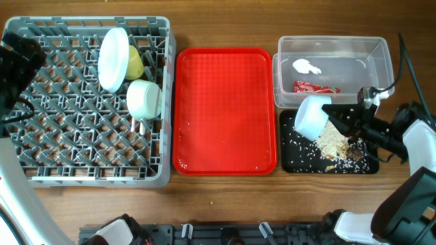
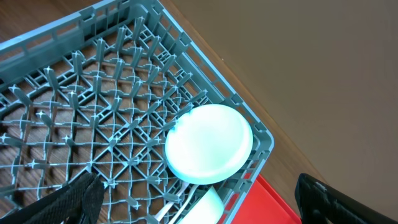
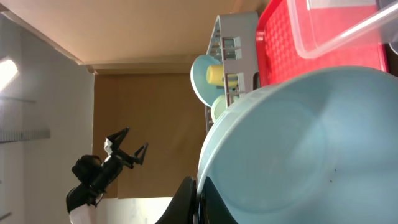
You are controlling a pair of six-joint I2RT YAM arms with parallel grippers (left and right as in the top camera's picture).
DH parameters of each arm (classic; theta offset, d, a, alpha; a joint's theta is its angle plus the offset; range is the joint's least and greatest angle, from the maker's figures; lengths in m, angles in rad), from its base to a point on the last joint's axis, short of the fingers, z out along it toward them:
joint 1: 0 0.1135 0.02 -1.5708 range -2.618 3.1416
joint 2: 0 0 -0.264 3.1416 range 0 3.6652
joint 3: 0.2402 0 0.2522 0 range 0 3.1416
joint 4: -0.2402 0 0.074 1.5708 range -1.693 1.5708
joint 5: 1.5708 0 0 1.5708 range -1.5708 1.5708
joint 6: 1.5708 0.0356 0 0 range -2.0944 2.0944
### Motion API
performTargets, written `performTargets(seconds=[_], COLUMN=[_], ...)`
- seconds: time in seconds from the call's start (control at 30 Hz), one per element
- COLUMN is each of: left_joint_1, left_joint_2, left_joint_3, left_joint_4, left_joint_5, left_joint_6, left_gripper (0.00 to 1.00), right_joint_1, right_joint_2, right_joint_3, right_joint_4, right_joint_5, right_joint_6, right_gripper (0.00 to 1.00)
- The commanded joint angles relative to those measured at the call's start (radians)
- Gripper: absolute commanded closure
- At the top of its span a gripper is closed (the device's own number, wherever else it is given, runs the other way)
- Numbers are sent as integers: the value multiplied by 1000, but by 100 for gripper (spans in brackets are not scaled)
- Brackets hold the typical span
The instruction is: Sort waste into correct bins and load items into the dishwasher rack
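The empty red serving tray lies to the left in the overhead view, so my right gripper will swing over it, turn the bowl upright, lower and release.
My right gripper (image 1: 335,113) is shut on the rim of a pale whitish bowl (image 1: 312,117), tipped on its side over the black tray (image 1: 293,158); the bowl (image 3: 298,149) fills the right wrist view. Beige rice-like scraps (image 1: 335,143) lie in the black tray. The clear tub (image 1: 381,54) holds the white tissue (image 1: 306,67) and red wrapper (image 1: 315,87). The grey rack (image 1: 41,102) holds the pale blue plate (image 1: 113,58) on edge, the yellow cup (image 1: 135,64), another whitish bowl (image 1: 144,99) and white cutlery (image 2: 177,208). My left gripper (image 2: 199,205) is open above the rack, empty.
The red serving tray (image 1: 225,109) lies between the rack and the bins, with nothing on it. The wooden table (image 1: 225,204) shows in front. The right arm (image 1: 409,136) reaches in from the right edge, and the left arm (image 1: 17,64) hangs over the rack's left side.
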Motion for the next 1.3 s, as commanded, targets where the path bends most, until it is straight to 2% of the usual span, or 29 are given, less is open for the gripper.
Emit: performTargets(seconds=[0.0, 0.03, 0.13, 0.2, 0.27, 0.3, 0.33, 0.37, 0.43, 0.53, 0.6, 0.67, 0.77, 0.8, 0.87, 0.9, 0.93, 0.97, 1.03, 1.1, 1.17, 1.2, 1.27], left_joint_1=[5, 5, 5, 5, 5, 5, 5, 5, 5, 5, 5, 5, 5, 5, 5, 5, 5, 5, 5, 5, 5, 5, 5], left_joint_2=[6, 6, 6, 6, 6, 6, 6, 6, 6, 6, 6, 6, 6, 6, 6, 6, 6, 6, 6, 6, 6, 6, 6], left_joint_3=[-1, -1, -1, -1, -1, -1, -1, -1, -1, -1, -1, -1, -1, -1, -1, -1, -1, -1, -1, -1, -1, -1, -1], left_joint_4=[2, 2, 2, 2, 2, 2, 2, 2, 2, 2, 3, 2, 2, 2, 2, 2, 2, 2, 3, 2, 2, 2, 2], left_joint_5=[12, 12, 12, 12, 12, 12, 12, 12, 12, 12, 12, 12, 12, 12, 12, 12, 12, 12, 12, 12, 12, 12, 12], left_joint_6=[-14, -14, -14, -14, -14, -14, -14, -14, -13, -14, -14, -14, -14, -14, -14, -14, -14, -13, -14, -14, -14, -14, -14], left_gripper=[0, 0, 0, 0, 0, 0, 0, 0, 0, 0, 0, 0, 0, 0, 0, 0, 0, 0, 0, 0, 0, 0, 0], right_joint_1=[-4, 1, 69, 219, 356, 451, 514, 638, 844, 1188, 1315, 1393, 1444, 1446, 1445, 1444, 1442, 1434, 1355, 1271, 1081, 999, 865], right_joint_2=[3, 3, -3, -51, -99, -142, -172, -226, -283, -248, -190, -114, -1, 35, 54, 47, 33, -10, -158, -248, -375, -407, -429], right_joint_3=[3, 3, 3, 9, 33, 48, 56, 66, 68, 66, 66, 66, 66, 66, 66, 72, 89, 135, 251, 283, 283, 282, 280], right_joint_4=[-55, -63, -69, -11, 121, 225, 276, 365, 451, 485, 516, 578, 668, 685, 697, 698, 695, 665, 473, 375, 248, 194, 114], right_joint_5=[-27, -3, 57, 69, 195, 368, 462, 612, 891, 1355, 1508, 1541, 1541, 1540, 1537, 1537, 1533, 1544, 1701, 1810, 1901, 1908, 1904], right_joint_6=[0, -61, -102, -92, 101, 293, 386, 531, 692, 800, 819, 819, 815, 815, 808, 800, 767, 698, 680, 679, 676, 677, 677], right_gripper=[96, 96, 96, 96, 95, 96, 96, 96, 96, 96, 96, 96, 94, 83, 73, 61, 43, 19, 18, 17, 15, 0, 0])
